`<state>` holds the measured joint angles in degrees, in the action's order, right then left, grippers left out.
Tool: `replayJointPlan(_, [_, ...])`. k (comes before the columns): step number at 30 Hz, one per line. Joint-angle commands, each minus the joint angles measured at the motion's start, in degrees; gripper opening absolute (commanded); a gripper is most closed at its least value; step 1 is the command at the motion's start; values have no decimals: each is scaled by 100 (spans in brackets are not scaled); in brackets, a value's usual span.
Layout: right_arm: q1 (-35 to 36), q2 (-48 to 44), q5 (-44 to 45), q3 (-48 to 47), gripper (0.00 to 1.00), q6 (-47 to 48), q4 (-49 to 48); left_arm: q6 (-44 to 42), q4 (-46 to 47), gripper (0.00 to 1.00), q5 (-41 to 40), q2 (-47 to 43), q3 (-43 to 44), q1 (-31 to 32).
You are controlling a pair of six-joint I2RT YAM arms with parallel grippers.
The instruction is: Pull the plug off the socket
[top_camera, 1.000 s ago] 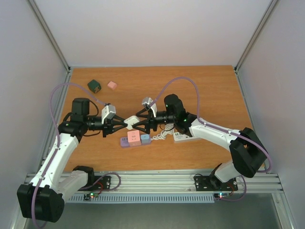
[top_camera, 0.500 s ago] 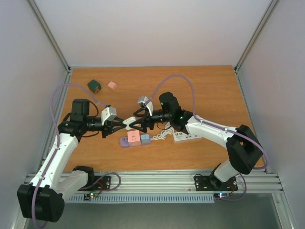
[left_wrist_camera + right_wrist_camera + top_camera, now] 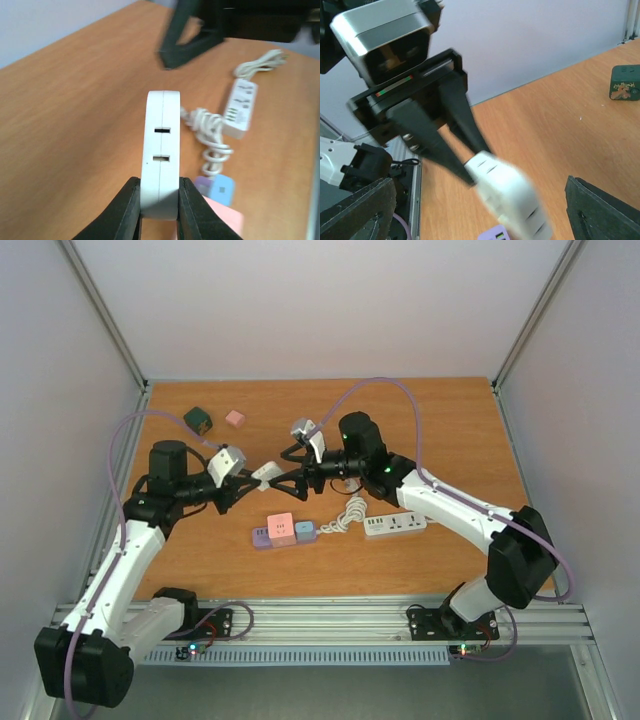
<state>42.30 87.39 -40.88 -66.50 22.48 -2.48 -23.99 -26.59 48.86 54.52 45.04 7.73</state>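
The tabletop is bare below my left gripper, to its left in the top view. My left gripper needs to go down toward the green cube to free the block (image 3: pixel 266 473).
My left gripper (image 3: pixel 254 480) is shut on a white flat socket block (image 3: pixel 266 473) and holds it above the table. In the left wrist view the block (image 3: pixel 161 150) stands upright between my fingertips (image 3: pixel 129 210) and shows two slots on its edge. My right gripper (image 3: pixel 285 474) faces it from the right, wide open and empty. In the right wrist view the block (image 3: pixel 507 197) is blurred, lies between my spread fingers (image 3: pixel 362 207) and touches neither. I cannot make out a separate plug on it.
A white power strip (image 3: pixel 395 525) with a coiled cord (image 3: pixel 350 512) lies right of centre. A row of purple, pink and blue adapter cubes (image 3: pixel 283 531) sits below the grippers. A green cube (image 3: pixel 198 420) and a pink cube (image 3: pixel 235 419) lie at the far left.
Both grippers have moved toward the far side. The left one has carried the white block with it. The right gripper's fingers now stand clear of the block.
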Motion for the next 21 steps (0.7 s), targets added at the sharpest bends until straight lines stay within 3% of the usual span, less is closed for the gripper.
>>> replayJointPlan(1, [-156,-258,-22,-138,97,270,766,169,982,1,-1545,227,163,-33])
replayJointPlan(10, [-527,-461,349,159,99,600,1324,-683,1769,1,-3882,1589,457,-34])
replayJointPlan(21, [-575,-356,526,353,99,666,1277,-1344,2557,1,-5281,3402,1057,-43])
